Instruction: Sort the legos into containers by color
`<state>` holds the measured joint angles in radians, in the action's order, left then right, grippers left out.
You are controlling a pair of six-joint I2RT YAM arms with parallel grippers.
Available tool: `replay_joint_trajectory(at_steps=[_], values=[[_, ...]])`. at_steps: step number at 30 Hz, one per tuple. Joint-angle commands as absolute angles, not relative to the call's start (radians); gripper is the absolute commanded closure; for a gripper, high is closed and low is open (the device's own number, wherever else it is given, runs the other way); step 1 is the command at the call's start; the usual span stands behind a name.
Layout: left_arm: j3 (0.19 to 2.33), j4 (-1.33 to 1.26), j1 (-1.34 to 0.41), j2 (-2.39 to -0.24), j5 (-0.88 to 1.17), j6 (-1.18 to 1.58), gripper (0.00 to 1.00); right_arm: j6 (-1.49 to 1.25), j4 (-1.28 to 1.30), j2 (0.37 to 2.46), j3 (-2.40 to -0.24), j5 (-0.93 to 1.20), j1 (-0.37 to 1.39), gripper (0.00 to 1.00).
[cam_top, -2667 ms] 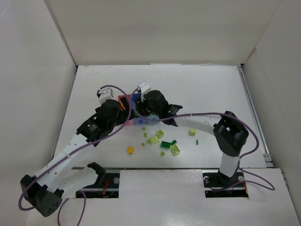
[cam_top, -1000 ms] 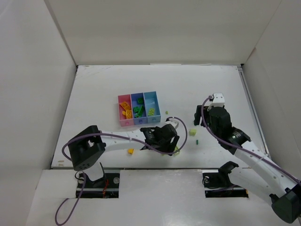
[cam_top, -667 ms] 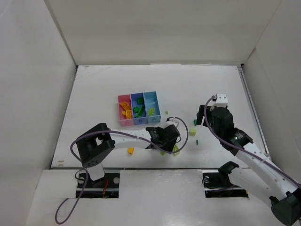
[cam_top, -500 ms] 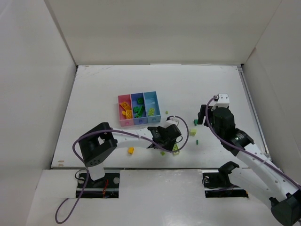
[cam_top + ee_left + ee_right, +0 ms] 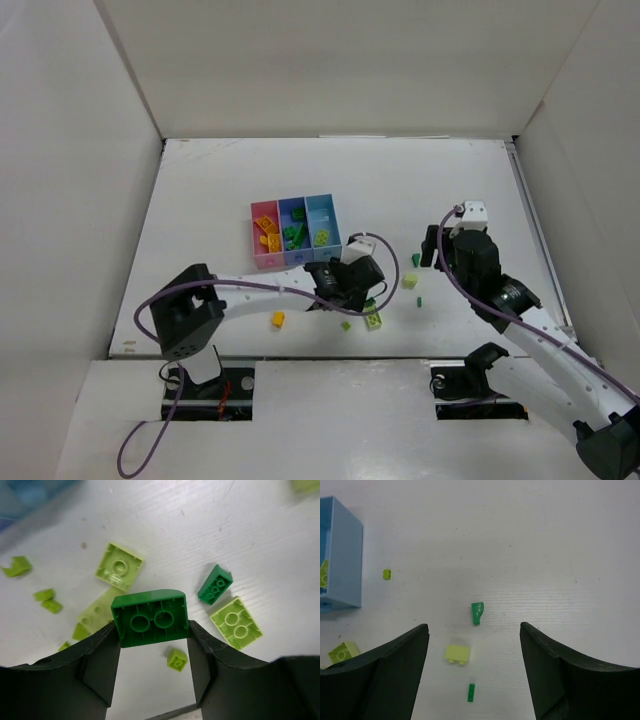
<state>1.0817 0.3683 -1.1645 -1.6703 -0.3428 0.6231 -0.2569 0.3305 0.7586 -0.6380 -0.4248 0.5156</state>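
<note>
My left gripper next raises the dark green brick outward over the middle periwinkle container, then lets it drop in from above, since dark green legos already lie in that container.
My left gripper [image 5: 152, 629] is shut on a dark green lego [image 5: 150, 615], held underside-up above loose pale lime legos [image 5: 119, 572] and a small dark green one [image 5: 215, 584]. From above, the left gripper [image 5: 350, 283] hangs just right of and below the containers [image 5: 253, 238], a pink, periwinkle and light blue row with legos inside. My right gripper [image 5: 474, 630] is open above a small dark green piece [image 5: 477, 613], a pale lime brick [image 5: 457, 653] and a thin dark green bar [image 5: 471, 692]. In the top view the right gripper [image 5: 432, 250] is at mid right.
An orange lego [image 5: 278, 320] and a lime one [image 5: 374, 320] lie near the table's front edge. The light blue bin's corner [image 5: 347, 570] shows at the left of the right wrist view. White walls enclose the table on three sides.
The left gripper closed on the dark green lego and lifted it up and back toward the containers. The right arm moved away from the containers.
</note>
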Motion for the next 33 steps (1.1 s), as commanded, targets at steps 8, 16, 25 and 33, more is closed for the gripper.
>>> replay_joint_trajectory(at_steps=[8,16,25,33], values=[[1.141,0.367,-0.885,-1.384,-0.451,0.58,0.69,-0.175,0.23,0.808,-0.615,-0.259,0.509,0.21],[1.141,0.284,-0.68,-1.423,-0.342,0.499,0.62,-0.15,0.198,0.894,-0.606,-0.176,0.544,0.21],[1.2,0.304,-0.629,-1.568,-0.364,0.511,0.52,-0.16,0.198,0.966,-0.617,-0.184,0.566,0.19],[1.2,0.314,-0.618,-1.557,-0.364,0.511,0.28,-0.15,0.189,1.035,-0.637,-0.166,0.62,0.18]])
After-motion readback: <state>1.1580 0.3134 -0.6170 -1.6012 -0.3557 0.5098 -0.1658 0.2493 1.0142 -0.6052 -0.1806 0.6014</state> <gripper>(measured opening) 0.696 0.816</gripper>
